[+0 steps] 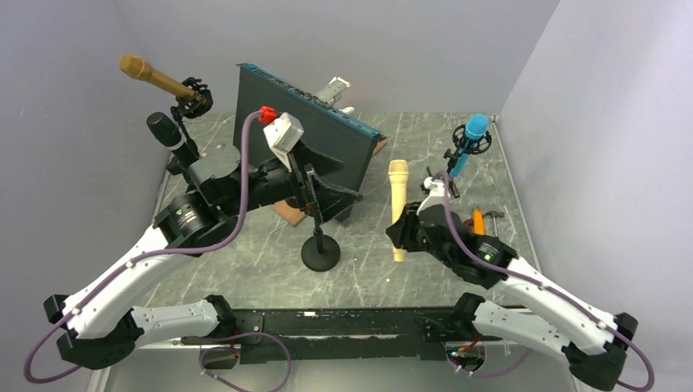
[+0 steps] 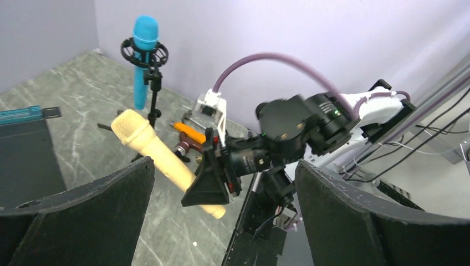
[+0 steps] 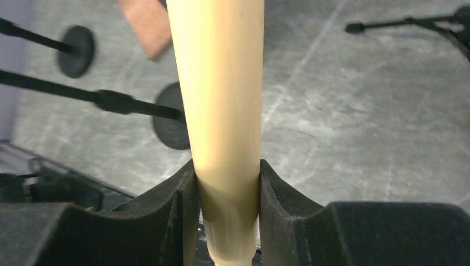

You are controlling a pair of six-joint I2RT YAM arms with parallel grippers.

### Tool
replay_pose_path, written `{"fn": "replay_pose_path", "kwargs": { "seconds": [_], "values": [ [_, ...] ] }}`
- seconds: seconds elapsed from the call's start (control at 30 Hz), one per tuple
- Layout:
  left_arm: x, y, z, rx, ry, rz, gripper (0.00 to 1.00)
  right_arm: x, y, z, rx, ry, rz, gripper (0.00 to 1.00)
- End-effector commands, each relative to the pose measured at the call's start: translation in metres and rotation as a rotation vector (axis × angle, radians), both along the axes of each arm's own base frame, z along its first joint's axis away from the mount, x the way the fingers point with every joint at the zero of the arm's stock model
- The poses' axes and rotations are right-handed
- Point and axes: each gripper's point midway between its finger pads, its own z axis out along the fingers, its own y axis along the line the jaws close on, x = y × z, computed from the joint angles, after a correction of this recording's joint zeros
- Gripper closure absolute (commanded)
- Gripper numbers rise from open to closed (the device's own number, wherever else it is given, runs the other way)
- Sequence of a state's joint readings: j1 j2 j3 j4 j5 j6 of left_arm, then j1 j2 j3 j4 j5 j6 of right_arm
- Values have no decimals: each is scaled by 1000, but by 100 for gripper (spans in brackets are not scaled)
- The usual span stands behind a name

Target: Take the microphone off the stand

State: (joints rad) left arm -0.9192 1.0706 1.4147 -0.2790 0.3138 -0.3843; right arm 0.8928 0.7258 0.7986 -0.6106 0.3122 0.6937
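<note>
I will lower the cream microphone [image 1: 398, 200] with my right gripper next and release it on the bare tabletop below, beside the round stand base.
My right gripper [image 1: 402, 233] is shut on the lower body of the cream microphone [image 1: 398, 200], holding it above the table to the right of the empty black stand with a round base [image 1: 320, 253]. In the right wrist view the microphone [image 3: 221, 94] runs up between my pads [image 3: 185, 199], and the stand base [image 3: 169, 119] lies to the left. My left gripper [image 1: 331, 198] is open beside the stand's upper pole. The left wrist view shows its fingers [image 2: 83, 216] wide apart and empty, with the microphone [image 2: 161, 158] in the right gripper [image 2: 213, 180] beyond.
A gold microphone [image 1: 155, 77] and a black one [image 1: 167, 131] stand at the back left. A blue microphone [image 1: 470, 139] sits in a shock mount at the back right. A black panel [image 1: 327, 135] leans behind the stand. An orange-handled tool [image 1: 478, 220] lies at the right.
</note>
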Motion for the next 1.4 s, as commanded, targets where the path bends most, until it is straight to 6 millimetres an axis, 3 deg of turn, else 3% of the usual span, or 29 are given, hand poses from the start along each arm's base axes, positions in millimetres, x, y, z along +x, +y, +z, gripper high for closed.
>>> {"fn": "replay_pose_path", "kwargs": {
  "seconds": [0.0,0.47,0.77,0.97,1.1,1.37],
  "values": [
    [9,21,1,-1,-55,113,1,8,-11,-39,-97,109,-132,100],
    [5,100,20,-62,-130,362,1,5,-1,-154,-335,359,-149,98],
    [10,102,-3,18,-95,390,1,-7,-7,-196,-409,448,-140,87],
    [16,94,-14,71,-85,387,1,-9,-9,-198,-410,443,-132,74],
    [20,90,-20,94,-78,385,1,-10,-10,-196,-398,432,-120,54],
    [23,88,-33,135,-67,388,1,-4,-9,-172,-383,377,-103,35]
  ]
}}
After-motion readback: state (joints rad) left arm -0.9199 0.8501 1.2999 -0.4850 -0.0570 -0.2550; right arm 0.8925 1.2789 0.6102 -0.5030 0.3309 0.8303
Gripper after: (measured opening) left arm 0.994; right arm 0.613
